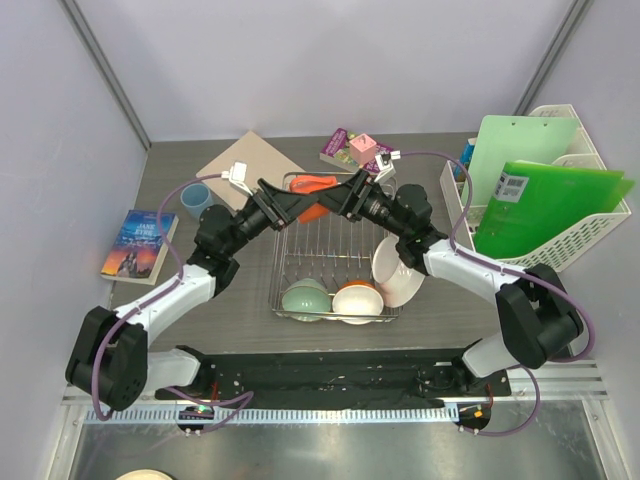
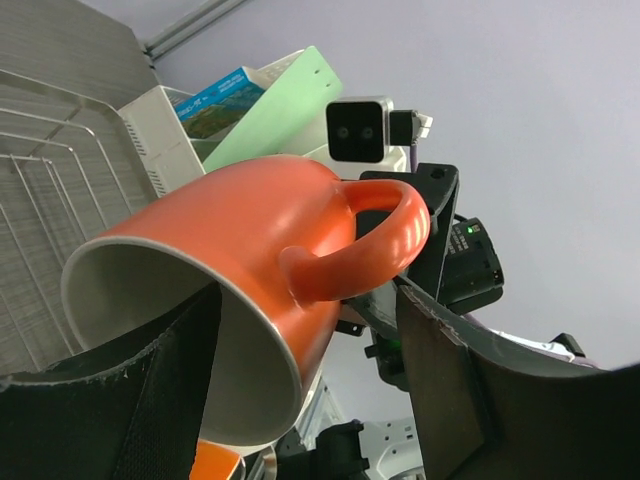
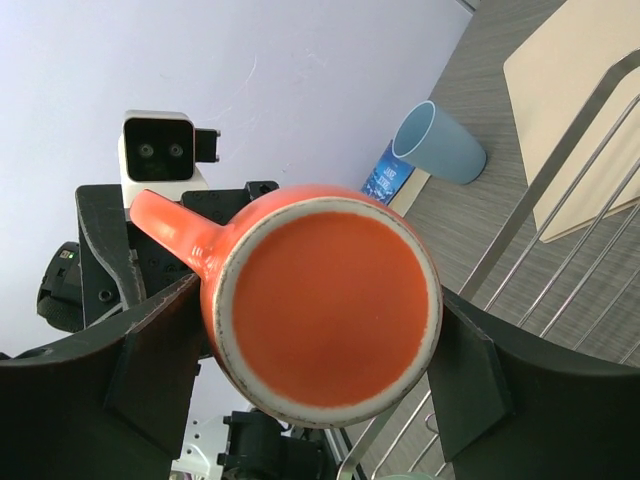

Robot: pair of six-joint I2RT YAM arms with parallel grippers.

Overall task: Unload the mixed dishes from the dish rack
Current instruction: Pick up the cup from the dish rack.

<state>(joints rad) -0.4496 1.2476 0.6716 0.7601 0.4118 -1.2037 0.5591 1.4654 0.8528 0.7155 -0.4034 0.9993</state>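
Note:
The mug's opening faces my left gripper's open fingers, so that gripper will next slide toward my right gripper, one finger inside the mug's rim, and close on the mug's side (image 1: 304, 196) (image 2: 288, 332).
The orange-red mug (image 1: 313, 184) is held in the air over the far end of the silver wire dish rack (image 1: 283, 255). My right gripper (image 1: 343, 196) is shut on the mug's base (image 3: 325, 300), one finger on each side. My left gripper (image 1: 318, 203) is open around the mug's rim and handle (image 2: 250, 220), with a gap showing between the mug and one finger (image 2: 450, 380). In the rack stand the white plate (image 1: 395, 272), the pale green bowl (image 1: 305, 298) and the cream bowl with orange outside (image 1: 357, 297). The light-blue cup (image 1: 195, 197) stands on the table left of the rack.
A paperback (image 1: 140, 243) lies at the left edge. A tan board (image 1: 250, 165) lies behind the rack, with a purple book and pink box (image 1: 355, 148) beside it. A white plastic basket with green folders (image 1: 545, 200) stands at the right.

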